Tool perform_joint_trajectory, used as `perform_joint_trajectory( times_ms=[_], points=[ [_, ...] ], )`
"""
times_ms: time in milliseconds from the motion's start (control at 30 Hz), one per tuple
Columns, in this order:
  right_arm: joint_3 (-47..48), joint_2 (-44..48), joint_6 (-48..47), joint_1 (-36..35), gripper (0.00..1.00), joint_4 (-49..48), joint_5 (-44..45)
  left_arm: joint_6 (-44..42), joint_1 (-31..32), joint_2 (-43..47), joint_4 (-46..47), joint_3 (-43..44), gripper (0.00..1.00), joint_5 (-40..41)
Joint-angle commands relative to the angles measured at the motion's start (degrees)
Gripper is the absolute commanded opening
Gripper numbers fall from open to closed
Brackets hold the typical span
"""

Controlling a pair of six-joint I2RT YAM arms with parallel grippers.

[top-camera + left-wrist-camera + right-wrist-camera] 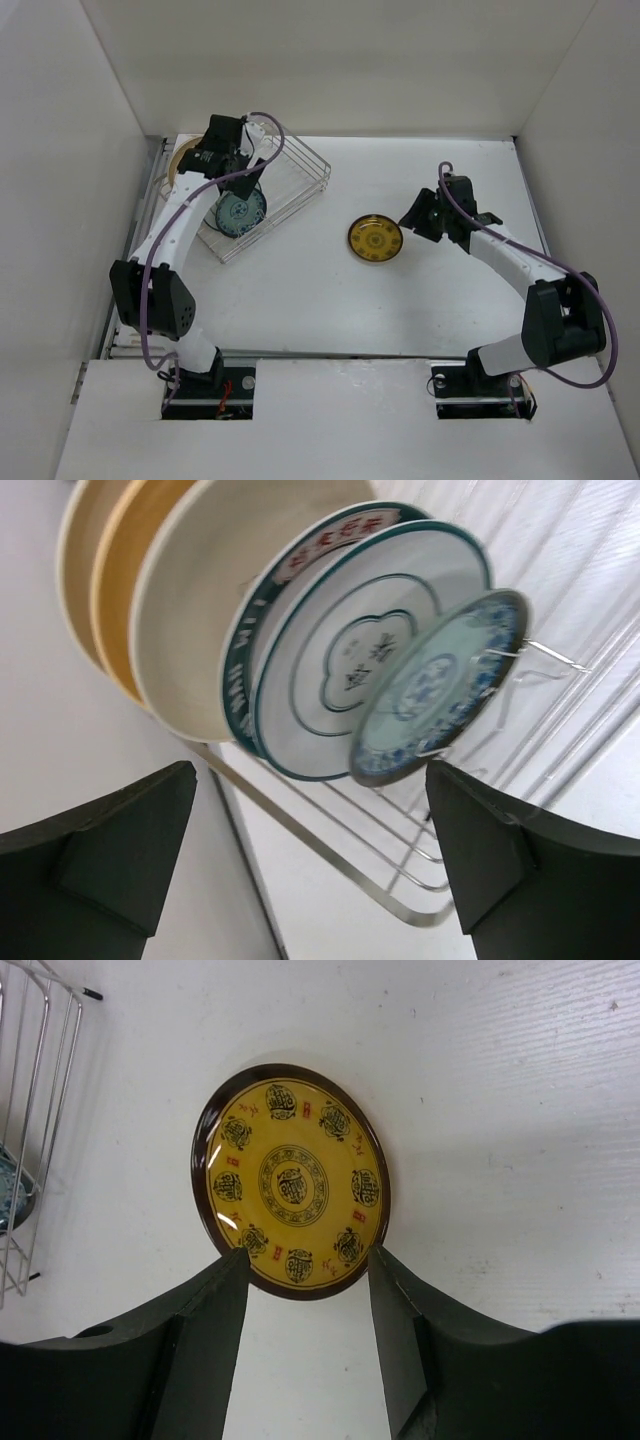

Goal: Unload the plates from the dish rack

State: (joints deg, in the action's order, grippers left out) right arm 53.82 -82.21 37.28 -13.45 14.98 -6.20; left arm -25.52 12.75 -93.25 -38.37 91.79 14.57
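The robot's left gripper should next move over the rim of the small teal patterned plate and lower its open fingers to both sides of the plate's rim, because that plate is the outermost one.
The silver wire dish rack (308, 168) stands at the back left. It holds several plates on edge: a small teal patterned one (440, 685), a white one with a teal rim (350, 670), one with a dark patterned rim (240, 695), a cream one (190, 610) and a tan one (115, 580). My left gripper (238, 168) is open and empty over the rack, above the teal plate. The mustard-yellow plate (375, 240) lies flat on the table. My right gripper (412, 222) is open, its tips at that plate's near edge (295, 1190).
White walls close in the table on the left, back and right. The rack's corner (40, 1080) shows at the left of the right wrist view. The teal plate (240, 212) shows in the rack's near end from above.
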Motion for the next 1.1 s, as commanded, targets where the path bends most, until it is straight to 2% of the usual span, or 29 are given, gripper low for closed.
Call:
perform_joint_trajectory(
  times_ms=[0,100,167,233,333,500,667,767,800,833,867,1067],
  points=[
    [0.14,0.92,-1.68,0.36,0.57,0.93,-0.4,-1.46,0.61,2.73,-0.47,-1.35,0.94,-3.11],
    [0.14,1.53,-2.2,0.36,0.57,0.93,-1.44,-1.99,0.61,2.03,-4.86,-1.35,0.8,-9.36],
    [0.14,1.53,-2.21,0.36,0.57,0.93,-1.45,-1.99,0.61,0.02,-4.87,-1.35,0.66,-9.38],
    [0.14,1.53,-2.21,0.36,0.57,1.45,-0.75,-1.21,0.61,-2.1,-5.39,-0.3,0.57,-7.02],
    [0.67,1.53,-2.73,0.36,0.57,1.45,-0.75,-0.59,0.61,-6.49,-6.62,3.04,0.55,-6.49],
    [1.28,2.75,-2.74,0.36,0.57,1.45,-1.98,0.03,0.61,-12.11,-4.96,4.36,0.55,-1.04],
    [0.76,4.6,-2.74,0.36,0.57,1.45,-2.59,0.56,0.08,-14.24,-4.96,5.77,0.57,1.16],
    [0.05,5.83,-2.74,0.36,0.58,1.45,-2.59,1.78,-0.44,-14.24,-6.44,5.24,0.35,-1.9],
    [0.05,6.36,-2.74,0.36,0.58,1.45,-2.59,2.31,-0.45,-14.24,-7.15,5.24,0.24,-3.04],
    [0.05,6.37,-2.74,0.36,0.58,1.45,-2.59,3.45,-0.45,-14.24,-7.77,5.77,0.06,-3.05],
    [0.05,6.97,-2.74,0.36,0.58,1.45,-2.59,3.98,-0.45,-13.63,-8.47,5.77,0.0,-3.05],
    [0.05,9.44,-2.74,0.36,0.59,1.98,-3.11,5.04,-0.45,-9.5,-13.48,11.56,0.0,-3.05]
  ],
)
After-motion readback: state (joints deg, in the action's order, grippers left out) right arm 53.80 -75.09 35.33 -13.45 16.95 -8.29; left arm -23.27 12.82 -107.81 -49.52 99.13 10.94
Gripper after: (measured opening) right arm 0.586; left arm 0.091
